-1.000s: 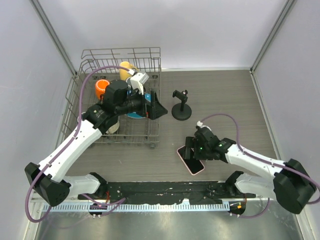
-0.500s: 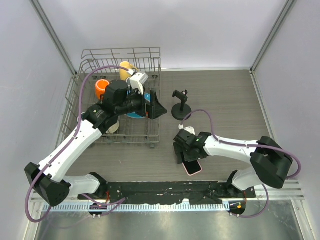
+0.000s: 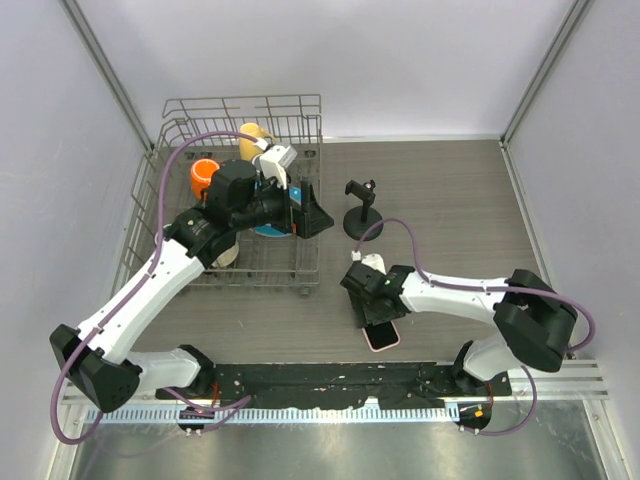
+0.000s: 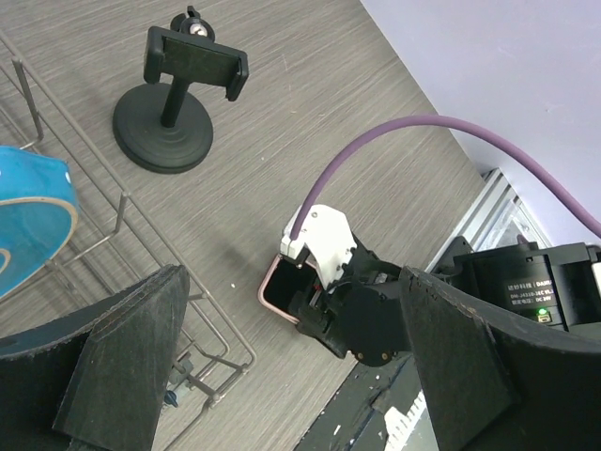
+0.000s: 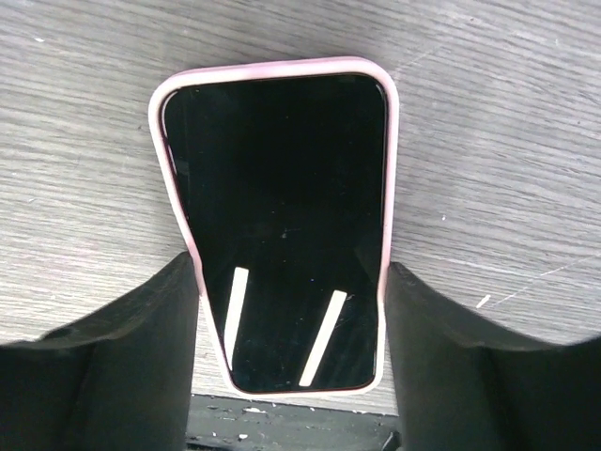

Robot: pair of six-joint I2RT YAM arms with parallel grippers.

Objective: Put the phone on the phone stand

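The left gripper needs to move back and across next, onto the phone's uncovered far end (image 4: pixel 274 280), which is back from the gripper and to its right in the top view.
The phone (image 3: pixel 381 337), black screen with a pale pink case, lies flat on the table near the front rail. It also shows in the right wrist view (image 5: pixel 282 207) and in the left wrist view (image 4: pixel 279 285). My right gripper (image 3: pixel 372 312) is low over it. Its fingers (image 5: pixel 150 348) press against the phone's two long edges, so it is shut on the phone. The phone stand (image 3: pixel 362 213) is upright behind it, cradle empty, and also shows in the left wrist view (image 4: pixel 178 113). My left gripper (image 3: pixel 318 215) is open and empty above the rack's right edge.
A wire dish rack (image 3: pixel 240 108) stands at the back left, holding an orange cup (image 3: pixel 204 175), a yellow cup (image 3: pixel 252 134) and a blue dish (image 4: pixel 28 225). The black front rail (image 3: pixel 330 378) runs just in front of the phone. Grey walls enclose the table.
My right arm has swung left and turned at the wrist. The phone has turned with it, and its near end has slid a little to the left. The left arm has not moved.
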